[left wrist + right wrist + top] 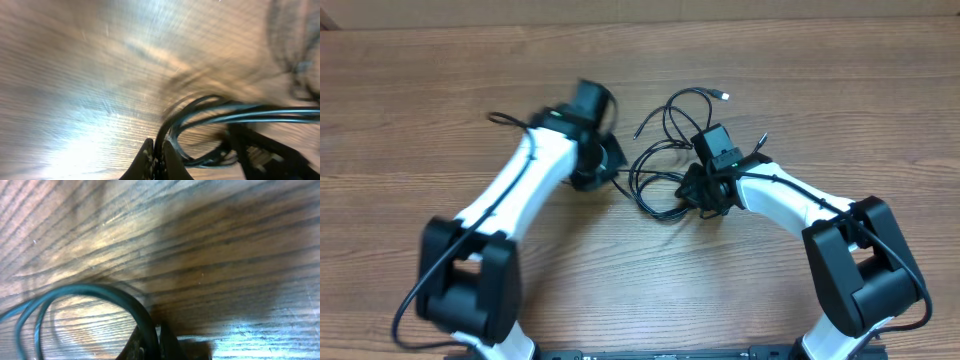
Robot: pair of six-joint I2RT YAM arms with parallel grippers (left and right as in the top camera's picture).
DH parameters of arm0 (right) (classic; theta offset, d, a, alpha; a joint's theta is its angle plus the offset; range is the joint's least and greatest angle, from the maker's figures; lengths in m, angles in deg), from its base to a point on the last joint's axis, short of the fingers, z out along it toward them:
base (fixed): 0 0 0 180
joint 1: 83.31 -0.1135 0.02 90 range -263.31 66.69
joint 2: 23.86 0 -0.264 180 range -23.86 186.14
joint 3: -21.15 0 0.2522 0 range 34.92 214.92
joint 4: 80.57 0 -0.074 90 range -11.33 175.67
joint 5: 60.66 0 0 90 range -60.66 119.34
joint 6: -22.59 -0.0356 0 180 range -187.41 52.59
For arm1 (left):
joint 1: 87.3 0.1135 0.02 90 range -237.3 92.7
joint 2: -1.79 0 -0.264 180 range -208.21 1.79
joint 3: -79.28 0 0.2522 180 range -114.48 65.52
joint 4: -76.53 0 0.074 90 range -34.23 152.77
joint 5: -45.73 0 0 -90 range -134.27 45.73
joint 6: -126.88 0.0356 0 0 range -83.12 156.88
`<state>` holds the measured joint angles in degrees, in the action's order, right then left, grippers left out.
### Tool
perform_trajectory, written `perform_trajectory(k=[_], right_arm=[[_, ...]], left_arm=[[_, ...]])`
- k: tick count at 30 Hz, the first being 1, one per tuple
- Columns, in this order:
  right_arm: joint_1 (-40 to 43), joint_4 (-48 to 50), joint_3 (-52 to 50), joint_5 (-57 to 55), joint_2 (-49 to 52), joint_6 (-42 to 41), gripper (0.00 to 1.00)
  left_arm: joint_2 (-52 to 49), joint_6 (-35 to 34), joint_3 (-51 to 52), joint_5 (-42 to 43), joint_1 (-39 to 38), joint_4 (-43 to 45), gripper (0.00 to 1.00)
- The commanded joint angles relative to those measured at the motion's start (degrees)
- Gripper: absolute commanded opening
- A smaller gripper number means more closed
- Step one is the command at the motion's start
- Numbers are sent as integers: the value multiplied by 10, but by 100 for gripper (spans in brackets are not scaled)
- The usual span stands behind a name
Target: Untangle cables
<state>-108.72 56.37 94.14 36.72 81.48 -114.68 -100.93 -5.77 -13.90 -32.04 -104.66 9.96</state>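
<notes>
The loose loops are to the left of my right gripper in the overhead view. My right gripper should lift up and move left toward them to release the cables.
The cables (642,200) are thin black cords lying in loose loops on the wooden table between my two arms, with a silver-tipped plug (724,96) at the far end. My left gripper (612,172) sits at the loops' left edge. In the left wrist view the left gripper (157,141) is shut on a few cable strands (250,117) that run off to the right. My right gripper (698,192) is at the loops' right side. Seen from the right wrist, the right gripper (150,326) is shut on several cable (85,287) strands that curl away to the left.
The wooden table (770,60) stretches around the tangle on every side. Both white arms reach in from the near edge, and their black bases (470,290) stand at the front corners. The left wrist view is motion-blurred.
</notes>
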Motion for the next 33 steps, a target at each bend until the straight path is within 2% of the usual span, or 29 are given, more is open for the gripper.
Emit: perform_trajectory(k=[1, 2, 3, 4, 5, 6, 7, 9, 10, 14, 18, 20, 25, 33], right_arm=[[18, -3, 9, -29, -14, 17, 4], [18, -1, 9, -25, -14, 27, 4], [18, 0, 9, -21, -14, 34, 4], [18, 2, 9, -16, -14, 43, 4], [18, 2, 9, -15, -14, 43, 4], [18, 2, 9, -14, -14, 43, 4], [18, 2, 9, -13, -14, 43, 4], [18, 3, 9, -13, -14, 43, 4], [18, 3, 9, -13, -14, 43, 4], [18, 2, 9, -13, -14, 43, 4], [18, 2, 9, -13, -14, 43, 4], [18, 2, 9, -13, -14, 43, 4], [18, 2, 9, -12, -14, 43, 4], [18, 2, 9, -5, -14, 43, 4]], left_arm=[[38, 105, -21, -17, 40, -14, 4], [39, 108, -21, -18, 50, -14, 5], [39, 108, -21, -16, 57, -14, 22], [38, 105, -21, -8, 63, -13, 56], [36, 105, -21, 6, 66, -11, 79], [35, 105, -21, 20, 66, -11, 89], [34, 105, -21, 35, 64, -11, 91], [31, 105, -19, 62, 50, -14, 90], [31, 103, -16, 73, 41, -14, 84], [30, 40, 9, 72, -14, -2, 79], [27, -17, 43, 61, -70, 49, 73], [24, -76, 71, 39, -103, 83, 68], [-8, -178, 102, -6, -148, 138, 67], [-80, -219, 102, -2, -160, 176, 63]])
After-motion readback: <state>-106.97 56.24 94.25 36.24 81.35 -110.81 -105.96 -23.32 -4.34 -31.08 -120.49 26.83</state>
